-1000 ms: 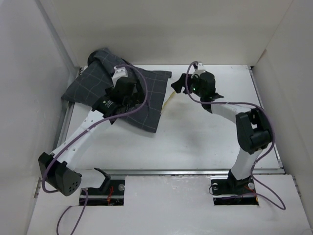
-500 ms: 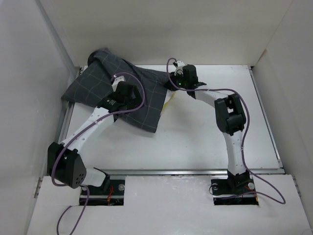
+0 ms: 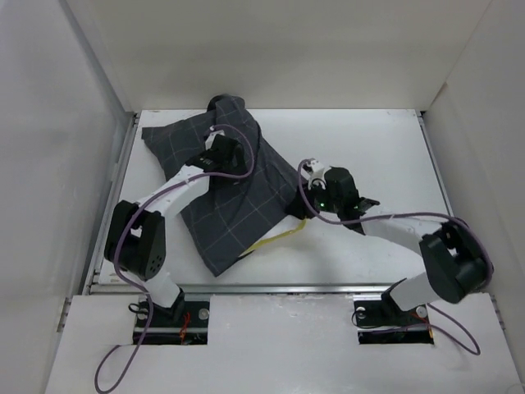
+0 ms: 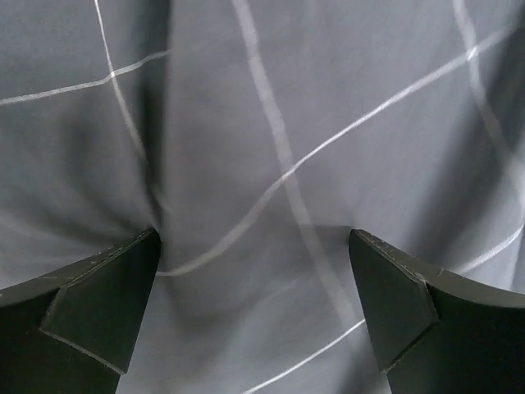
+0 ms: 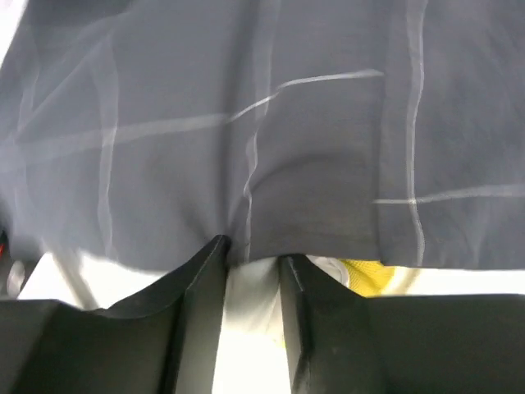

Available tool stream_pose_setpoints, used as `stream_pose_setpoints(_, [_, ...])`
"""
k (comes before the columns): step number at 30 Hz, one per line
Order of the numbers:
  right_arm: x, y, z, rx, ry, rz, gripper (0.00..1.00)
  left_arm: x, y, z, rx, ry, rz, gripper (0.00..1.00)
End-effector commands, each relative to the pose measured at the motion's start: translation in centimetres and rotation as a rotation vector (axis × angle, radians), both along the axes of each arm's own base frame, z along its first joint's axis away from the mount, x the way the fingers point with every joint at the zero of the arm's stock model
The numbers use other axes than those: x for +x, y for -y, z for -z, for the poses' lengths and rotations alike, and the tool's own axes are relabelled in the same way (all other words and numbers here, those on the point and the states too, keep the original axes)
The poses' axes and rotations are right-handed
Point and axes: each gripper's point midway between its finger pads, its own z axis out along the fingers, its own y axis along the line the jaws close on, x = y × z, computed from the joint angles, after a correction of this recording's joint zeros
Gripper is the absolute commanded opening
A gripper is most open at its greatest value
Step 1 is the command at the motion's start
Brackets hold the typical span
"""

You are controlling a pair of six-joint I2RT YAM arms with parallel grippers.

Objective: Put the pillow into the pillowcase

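The left gripper moves back across the pillowcase [image 3: 238, 197] onto the pillow corner [image 3: 300, 226] next, to the gripper's right in the top view, because the pillow's yellow edge pokes out.
The dark grey grid-patterned pillowcase [image 3: 238, 197] lies slantwise from the far left towards the table's middle. The pillow is almost wholly inside it; only a yellow edge [image 3: 275, 240] pokes out along the near right side. My left gripper [image 3: 224, 153] rests on top of the pillowcase [image 4: 271, 123], and in the left wrist view it [image 4: 254, 271] stands wide open with only cloth beneath. My right gripper [image 3: 302, 207] sits at the pillowcase's right hem [image 5: 312, 238]. In the right wrist view it [image 5: 250, 250] shows a narrow gap between its fingers; yellow pillow [image 5: 365, 275] shows beside them.
White walls close in the table on the left, back and right. A metal rail [image 3: 279, 287] runs along the near edge and another down the left side. Bare white tabletop [image 3: 394, 156] lies behind and in front of the right arm.
The pillowcase has swung and slid towards the near middle of the table. My right gripper came from the far side towards me, at its hem. The left gripper stayed open on top.
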Motion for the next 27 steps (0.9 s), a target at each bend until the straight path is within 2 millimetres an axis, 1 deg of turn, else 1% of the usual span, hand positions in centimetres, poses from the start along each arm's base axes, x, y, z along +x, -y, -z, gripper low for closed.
stream_pose_setpoints(1, [-3.2, -1.3, -4.4, -0.071, 0.166, -0.171, 0.37, 2.7, 2.2, -6.3, 0.004, 0.201, 0.071, 0.99])
stream_pose_setpoints(2, [-2.7, -0.1, -5.1, -0.099, 0.182, -0.111, 0.40, 2.6, 2.5, -7.5, 0.041, 0.236, 0.108, 0.99])
stream_pose_setpoints(3, [-3.0, 1.2, -7.4, -0.084, 0.213, -0.064, 0.53, 1.7, 3.7, -9.8, 0.051, 0.294, 0.154, 0.99])
stream_pose_setpoints(4, [-2.6, 2.4, -8.1, -0.083, 0.210, -0.002, 0.62, 1.5, 3.5, -10.8, 0.063, 0.317, 0.174, 0.99])
stream_pose_setpoints(5, [-2.1, 3.9, -8.5, -0.092, 0.198, 0.070, 0.70, 0.3, 5.0, -11.7, 0.075, 0.346, 0.229, 0.99])
stream_pose_setpoints(6, [-0.5, 6.8, -8.7, -0.113, 0.189, 0.193, 0.84, -0.6, 5.7, -12.2, 0.100, 0.363, 0.282, 0.99])
stream_pose_setpoints(7, [-0.6, 8.7, -8.3, -0.134, 0.144, 0.268, 0.92, -1.4, 6.5, -13.0, 0.104, 0.385, 0.311, 0.99])
stream_pose_setpoints(8, [-0.2, 10.1, -7.8, -0.140, 0.106, 0.325, 0.96, -3.5, 8.4, -13.4, 0.095, 0.397, 0.384, 0.99])
stream_pose_setpoints(9, [0.6, 12.2, -7.9, -0.140, 0.083, 0.390, 0.99, -4.9, 9.2, -13.2, 0.099, 0.380, 0.426, 0.99])
stream_pose_setpoints(10, [0.8, 13.4, -7.4, -0.152, 0.045, 0.428, 1.00, -6.1, 10.1, -12.9, 0.108, 0.370, 0.463, 0.99])
stream_pose_setpoints(11, [1.1, 14.1, -6.4, -0.159, 0.003, 0.449, 1.00, -7.4, 11.1, -12.3, 0.120, 0.355, 0.515, 0.99])
stream_pose_setpoints(12, [1.2, 14.8, -5.9, -0.164, -0.020, 0.466, 1.00, -10.3, 13.3, -11.7, 0.124, 0.335, 0.613, 0.99])
stream_pose_setpoints(13, [1.6, 15.8, -5.6, -0.147, -0.047, 0.500, 1.00, -12.1, 14.4, -10.5, 0.134, 0.301, 0.676, 0.99])
stream_pose_setpoints(14, [1.9, 15.9, -5.3, -0.135, -0.059, 0.495, 1.00, -13.7, 15.4, -9.6, 0.143, 0.273, 0.736, 0.99])
stream_pose_setpoints(15, [1.9, 16.2, -5.0, -0.125, -0.067, 0.495, 1.00, -16.5, 17.4, -7.7, 0.153, 0.226, 0.806, 0.99])
stream_pose_setpoints(16, [2.0, 16.4, -4.7, -0.109, -0.093, 0.498, 1.00, -18.1, 17.4, -6.0, 0.197, 0.167, 0.845, 0.97])
stream_pose_setpoints(17, [2.2, 16.1, -4.8, -0.094, -0.084, 0.482, 1.00, -18.4, 17.2, -5.3, 0.257, 0.162, 0.825, 0.95])
stream_pose_setpoints(18, [2.2, 16.1, -4.2, -0.088, -0.102, 0.477, 1.00, -18.8, 17.0, -3.2, 0.329, 0.128, 0.806, 0.95])
stream_pose_setpoints(19, [2.3, 15.9, -4.4, -0.075, -0.095, 0.463, 1.00, -19.5, 16.8, -2.2, 0.361, 0.111, 0.781, 0.95])
stream_pose_setpoints(20, [2.2, 15.2, -4.2, -0.059, -0.092, 0.415, 1.00, -19.2, 16.8, -1.7, 0.384, 0.107, 0.756, 0.95])
stream_pose_setpoints(21, [2.1, 14.9, -3.9, -0.055, -0.104, 0.403, 1.00, -18.5, 16.2, -0.3, 0.454, 0.099, 0.720, 0.95])
stream_pose_setpoints(22, [2.2, 14.7, -4.2, -0.049, -0.080, 0.376, 1.00, -18.0, 16.1, -0.5, 0.463, 0.109, 0.651, 0.94])
stream_pose_setpoints(23, [1.9, 14.1, -4.2, -0.033, -0.073, 0.334, 1.00, -17.5, 15.8, -0.4, 0.487, 0.121, 0.607, 0.94])
stream_pose_setpoints(24, [1.9, 14.1, -4.1, -0.031, -0.064, 0.333, 1.00, -16.5, 15.0, -0.3, 0.525, 0.140, 0.556, 0.94])
stream_pose_setpoints(25, [2.0, 14.1, -4.0, -0.035, -0.052, 0.328, 1.00, -15.6, 14.7, 0.3, 0.542, 0.138, 0.517, 0.94])
stream_pose_setpoints(26, [2.0, 13.9, -4.1, -0.024, -0.040, 0.316, 1.00, -15.1, 14.9, 0.5, 0.534, 0.137, 0.498, 0.93])
stream_pose_setpoints(27, [1.9, 13.9, -3.7, -0.024, -0.043, 0.315, 1.00, -14.8, 14.9, 0.9, 0.538, 0.132, 0.490, 0.91])
